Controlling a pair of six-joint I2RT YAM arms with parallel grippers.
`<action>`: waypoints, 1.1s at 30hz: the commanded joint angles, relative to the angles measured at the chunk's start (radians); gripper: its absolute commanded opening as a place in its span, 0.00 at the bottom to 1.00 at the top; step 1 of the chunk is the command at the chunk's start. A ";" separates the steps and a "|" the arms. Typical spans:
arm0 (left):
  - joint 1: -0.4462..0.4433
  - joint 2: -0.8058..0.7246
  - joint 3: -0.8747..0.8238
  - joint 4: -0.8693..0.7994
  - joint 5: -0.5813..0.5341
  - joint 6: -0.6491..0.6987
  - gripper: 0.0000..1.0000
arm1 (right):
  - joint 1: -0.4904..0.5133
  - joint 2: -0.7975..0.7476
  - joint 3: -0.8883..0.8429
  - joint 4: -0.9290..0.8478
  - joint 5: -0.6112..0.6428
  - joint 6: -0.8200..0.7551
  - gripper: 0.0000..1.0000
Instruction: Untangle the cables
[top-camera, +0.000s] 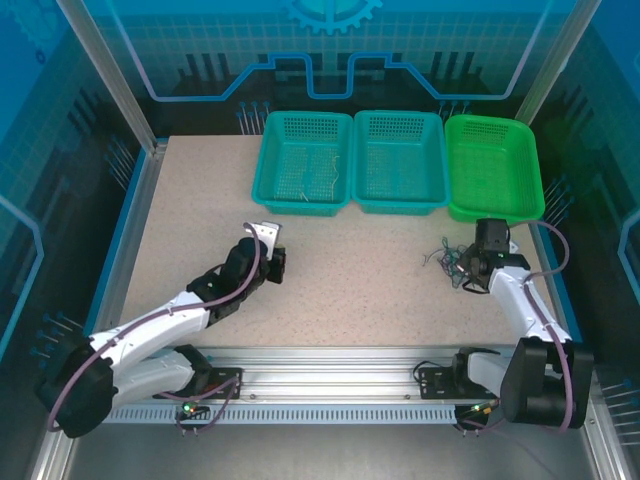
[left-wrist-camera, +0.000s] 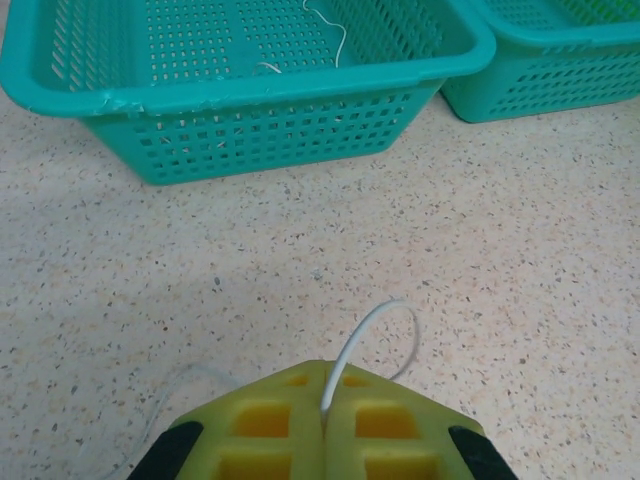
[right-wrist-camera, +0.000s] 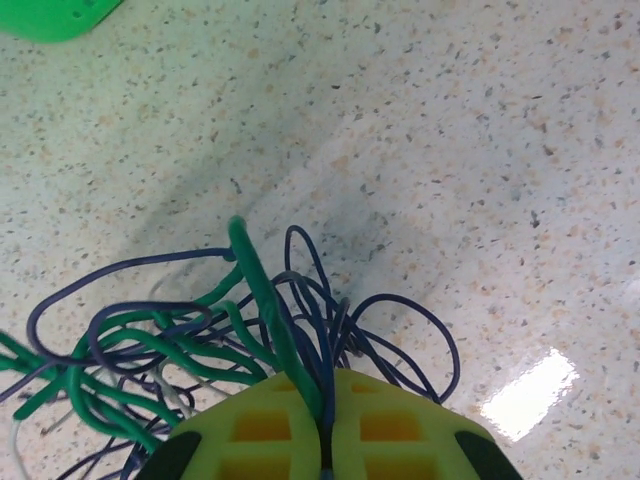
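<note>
The teal basket already holds whitish wires like the robot's cable, so the left gripper will next go up, reach outward over the basket's open top and let go.
The cables (top-camera: 446, 262) lie as a small tangle of green, dark blue and whitish wires on the speckled table at the right. My right gripper (top-camera: 468, 268) is down at the tangle's right side. In the right wrist view it (right-wrist-camera: 325, 395) is shut on a green cable (right-wrist-camera: 256, 281) and dark blue strands (right-wrist-camera: 451, 351), with the rest of the bundle spread to its left. My left gripper (top-camera: 268, 245) is at centre left, short of the teal baskets. It (left-wrist-camera: 325, 400) is shut on a single white cable (left-wrist-camera: 354, 339) that arcs up from between the yellow pads.
Three baskets stand along the back: a left teal one (top-camera: 300, 206) holding a few whitish wires (top-camera: 315, 180), a middle teal one (top-camera: 400, 207) and a green one (top-camera: 495, 213). The left teal basket (left-wrist-camera: 270, 130) faces my left gripper. Silver metal rails edge the table.
</note>
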 joint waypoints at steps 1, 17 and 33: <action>0.007 -0.048 0.140 -0.043 0.087 -0.004 0.00 | 0.036 0.002 -0.009 0.002 -0.088 -0.010 0.00; 0.165 0.403 1.156 -0.103 0.182 0.300 0.00 | 0.176 -0.085 -0.023 -0.019 -0.093 -0.023 0.00; 0.294 0.794 1.109 0.012 0.224 0.105 0.00 | 0.182 -0.143 -0.033 -0.040 -0.115 -0.030 0.00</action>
